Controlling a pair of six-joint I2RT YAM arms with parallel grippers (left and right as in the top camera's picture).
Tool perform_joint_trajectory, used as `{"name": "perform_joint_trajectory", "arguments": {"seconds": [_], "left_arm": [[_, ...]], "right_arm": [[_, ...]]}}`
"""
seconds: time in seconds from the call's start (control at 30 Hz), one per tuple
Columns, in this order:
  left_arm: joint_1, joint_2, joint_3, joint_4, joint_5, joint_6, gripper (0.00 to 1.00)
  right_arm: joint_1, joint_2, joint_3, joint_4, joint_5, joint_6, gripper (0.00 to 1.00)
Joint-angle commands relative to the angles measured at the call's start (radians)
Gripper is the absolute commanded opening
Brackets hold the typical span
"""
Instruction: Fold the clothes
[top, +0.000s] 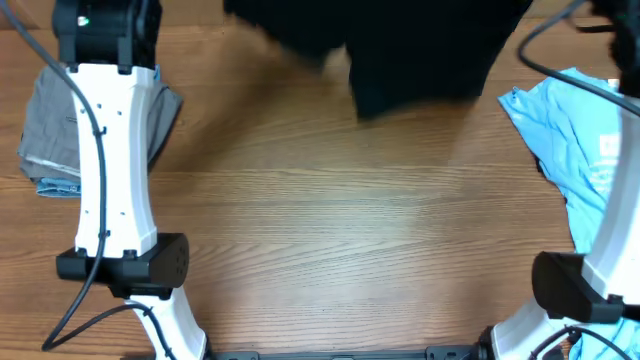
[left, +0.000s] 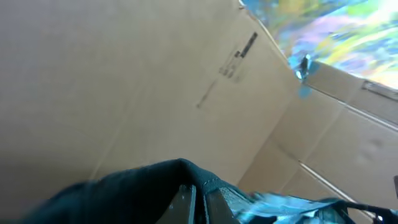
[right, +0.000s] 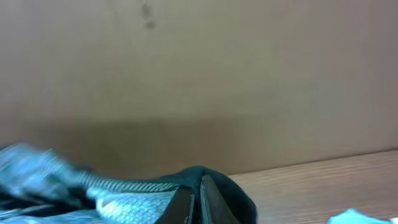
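My right gripper will go down, move back and to its left in the overhead view onto the bare tabletop below it, and release the shorts (top: 415, 50).
A plain black pair of shorts hangs at the far edge of the table, lifted between both arms. In the left wrist view my left gripper (left: 198, 200) is shut on a fold of the black shorts (left: 124, 193). In the right wrist view my right gripper (right: 198, 202) is shut on another fold of the black shorts (right: 236, 196). Neither gripper's fingers show in the overhead view. A light blue T-shirt with white print (top: 580, 140) lies crumpled at the right, and a corner of it shows in the right wrist view (right: 357, 216).
A grey folded garment (top: 50, 125) lies at the left, partly under the left arm (top: 110, 150). The right arm's base (top: 580, 285) stands at the lower right. A cardboard box wall (left: 186, 74) fills the background behind the grippers.
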Motion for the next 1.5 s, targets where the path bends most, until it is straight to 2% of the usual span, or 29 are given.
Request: {"name": "perform_joint_trajectory", "arguments": {"seconds": [0.0, 0.1, 0.13, 0.23, 0.33, 0.5, 0.63, 0.9, 1.03, 1.3, 1.47], "left_arm": [[0.005, -0.044, 0.024, -0.167, 0.038, 0.052, 0.04], [-0.003, -0.029, 0.007, -0.478, -0.068, 0.192, 0.04], [-0.009, -0.011, -0.002, -0.618, -0.164, 0.244, 0.04], [-0.028, 0.069, -0.004, -0.87, -0.365, 0.286, 0.04], [-0.042, 0.209, -0.004, -1.041, -0.393, 0.307, 0.04], [-0.048, 0.39, -0.004, -1.237, -0.404, 0.308, 0.04], [-0.048, 0.457, -0.014, -1.275, -0.412, 0.341, 0.04], [-0.048, 0.456, -0.022, -1.275, -0.413, 0.337, 0.04], [-0.048, 0.435, -0.023, -1.275, -0.417, 0.354, 0.04], [-0.019, 0.382, -0.023, -1.275, -0.596, 0.354, 0.04], [0.013, 0.382, -0.023, -1.275, -0.729, 0.379, 0.04]], "right_arm": [[-0.011, -0.053, 0.02, -0.053, -0.089, -0.05, 0.04], [-0.009, -0.047, -0.04, -0.19, -0.103, -0.057, 0.04], [-0.009, -0.047, -0.077, -0.248, -0.103, -0.057, 0.04], [-0.009, -0.047, -0.236, -0.363, -0.122, -0.056, 0.04], [-0.008, -0.047, -0.507, -0.399, -0.208, -0.056, 0.04], [0.006, -0.047, -0.755, -0.407, -0.218, -0.056, 0.04], [0.039, -0.047, -0.798, -0.453, -0.214, -0.057, 0.04], [0.156, -0.047, -0.808, -0.486, -0.207, -0.04, 0.04], [0.19, -0.047, -0.836, -0.468, -0.181, 0.024, 0.04], [0.301, -0.047, -1.053, -0.352, -0.182, 0.161, 0.04], [0.459, -0.047, -1.181, -0.224, -0.185, 0.307, 0.04]]}}
